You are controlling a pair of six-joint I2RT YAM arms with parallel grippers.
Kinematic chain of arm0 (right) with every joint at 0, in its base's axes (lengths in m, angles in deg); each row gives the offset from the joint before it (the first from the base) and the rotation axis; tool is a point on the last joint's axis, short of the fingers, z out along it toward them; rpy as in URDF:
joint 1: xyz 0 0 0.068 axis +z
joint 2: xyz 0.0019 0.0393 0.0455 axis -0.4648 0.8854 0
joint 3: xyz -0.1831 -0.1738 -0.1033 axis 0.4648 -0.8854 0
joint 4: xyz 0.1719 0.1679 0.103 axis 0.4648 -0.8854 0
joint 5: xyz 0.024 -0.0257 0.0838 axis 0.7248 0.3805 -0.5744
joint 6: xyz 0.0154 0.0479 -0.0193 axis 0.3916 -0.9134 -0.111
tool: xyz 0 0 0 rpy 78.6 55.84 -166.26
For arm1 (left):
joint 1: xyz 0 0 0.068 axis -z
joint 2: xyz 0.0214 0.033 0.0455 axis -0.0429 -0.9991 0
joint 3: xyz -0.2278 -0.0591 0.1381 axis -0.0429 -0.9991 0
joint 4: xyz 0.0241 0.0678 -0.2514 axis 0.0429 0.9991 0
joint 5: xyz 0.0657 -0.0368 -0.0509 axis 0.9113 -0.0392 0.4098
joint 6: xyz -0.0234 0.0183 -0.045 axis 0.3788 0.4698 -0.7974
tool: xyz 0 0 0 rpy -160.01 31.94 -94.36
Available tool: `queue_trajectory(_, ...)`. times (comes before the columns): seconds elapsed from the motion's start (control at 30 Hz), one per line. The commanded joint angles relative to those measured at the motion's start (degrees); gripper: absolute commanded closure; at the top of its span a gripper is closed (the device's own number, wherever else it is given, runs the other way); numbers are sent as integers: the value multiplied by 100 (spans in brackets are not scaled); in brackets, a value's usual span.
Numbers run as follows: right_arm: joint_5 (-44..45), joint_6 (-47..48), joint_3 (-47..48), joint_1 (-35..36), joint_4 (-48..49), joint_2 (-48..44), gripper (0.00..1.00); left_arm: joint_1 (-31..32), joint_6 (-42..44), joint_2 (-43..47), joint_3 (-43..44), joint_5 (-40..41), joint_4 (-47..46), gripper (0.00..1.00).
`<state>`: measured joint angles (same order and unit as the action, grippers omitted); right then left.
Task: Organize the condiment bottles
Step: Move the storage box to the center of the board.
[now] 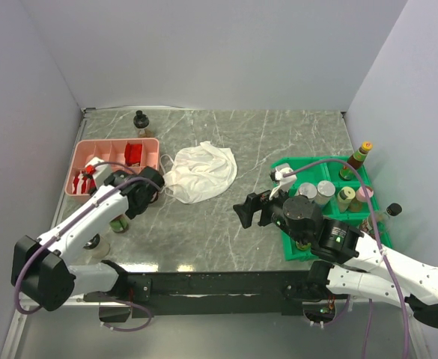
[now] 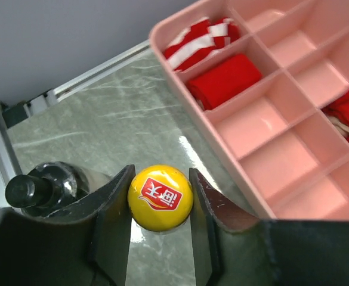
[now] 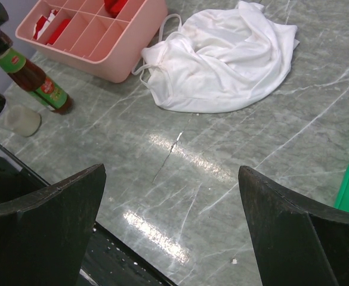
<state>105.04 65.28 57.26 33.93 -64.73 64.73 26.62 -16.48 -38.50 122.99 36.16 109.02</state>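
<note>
The robot's left gripper should carry the sauce bottle past the white cloth and onto empty table beside the green tray [image 1: 290, 249] where bottles stand together.
My left gripper [image 2: 160, 171] is shut on the yellow cap [image 2: 160, 198] of a dark sauce bottle [image 3: 41, 82] with a red and green label. The bottle stands on the table just in front of the pink tray [image 2: 219, 140]. A black-capped clear jar [image 2: 28, 190] stands close beside it on the left. Another dark bottle [image 1: 141, 123] stands behind the pink tray at the back. Several bottles and jars stand in the green tray [image 1: 290, 249] on the right, among them a tall amber one [image 1: 357, 160]. My right gripper [image 3: 171, 173] is open over bare table, holding nothing.
A crumpled white cloth [image 1: 201, 173] lies mid-table between the two trays. The pink tray [image 1: 115, 144] holds red packets [image 1: 134, 153] in some compartments. Grey walls close in the table on three sides. The table's front edge runs just below my right gripper.
</note>
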Motion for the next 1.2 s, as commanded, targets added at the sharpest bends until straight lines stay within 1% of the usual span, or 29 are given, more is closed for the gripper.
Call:
queue_trajectory(0.0,116,72,18,7,157,-56,0,674,727,17,831,510,252,99)
queue_trajectory(0.07,151,55,18,-1,131,-65,0,1098,1033,8,1104,554,209,99)
queue_trajectory(0.1,247,20,18,-1,122,-91,0,1517,1201,-9,1192,545,113,99)
queue_trajectory(0.17,397,-50,9,-1,53,-144,0,1898,1691,-45,1403,475,-98,99)
queue_trajectory(0.2,476,-120,18,-1,0,-161,0,2274,1842,-88,1465,423,-369,99)
queue_trajectory(0.23,616,-164,18,-19,-27,-214,0,2478,2018,-97,1561,396,-528,99)
queue_trajectory(0.27,670,-191,18,-19,-105,-249,0,2671,2481,-106,1597,370,-800,99)
queue_trajectory(0.3,705,-226,18,-19,-124,-275,0,3038,2921,-71,1554,213,-1681,99)
queue_trajectory(0.33,688,-226,9,-19,-141,-354,0,3190,3517,-28,1475,-50,-2421,99)
queue_trajectory(0.37,644,-218,9,-28,-133,-390,0,3305,4837,25,1370,-374,-3116,99)
queue_trajectory(0.4,592,-183,-8,-28,-124,-425,0,3471,5311,156,1160,-734,-3697,99)
queue_trajectory(0.43,539,-165,-17,-28,-106,-503,0,3534,5629,218,1045,-1434,-4721,99)
queue_trajectory(0.47,434,-156,-26,-28,-98,-530,0,3569,6050,306,922,-1719,-5149,99)
queue_trajectory(0.5,415,-174,-17,-36,-124,-565,0,3604,6237,498,607,-2044,-5649,99)
queue_trajectory(0.53,433,-200,-17,-28,-167,-627,0,3605,6630,587,439,-2613,-6481,99)
queue_trajectory(0.6,450,-235,-26,-28,-220,-697,0,3605,7098,763,-52,-3152,-7355,99)
queue_trajectory(0.63,442,-235,-35,-36,-212,-793,0,3605,7517,781,-177,-3494,-8038,99)
queue_trajectory(0.73,380,-227,-113,-28,-177,-987,0,3605,8108,597,-441,-3926,-8702,99)
queue_trajectory(0.77,389,-226,-140,-28,-177,-1031,0,3605,8215,475,-485,-4276,-9078,99)
queue_trajectory(0.87,494,-218,-166,-28,-273,-1163,0,3605,8453,133,-521,-4787,-9607,99)
queue_trajectory(1.03,626,-191,-184,-36,-405,-1374,0,3605,8646,-483,-319,-5193,-9898,98)
queue_trajectory(1.13,644,-156,-219,-28,-440,-1497,0,3605,8664,-809,-266,-5378,-10101,94)
queue_trajectory(1.17,661,-139,-219,-28,-458,-1523,0,3605,8664,-975,-188,-5431,-10101,90)
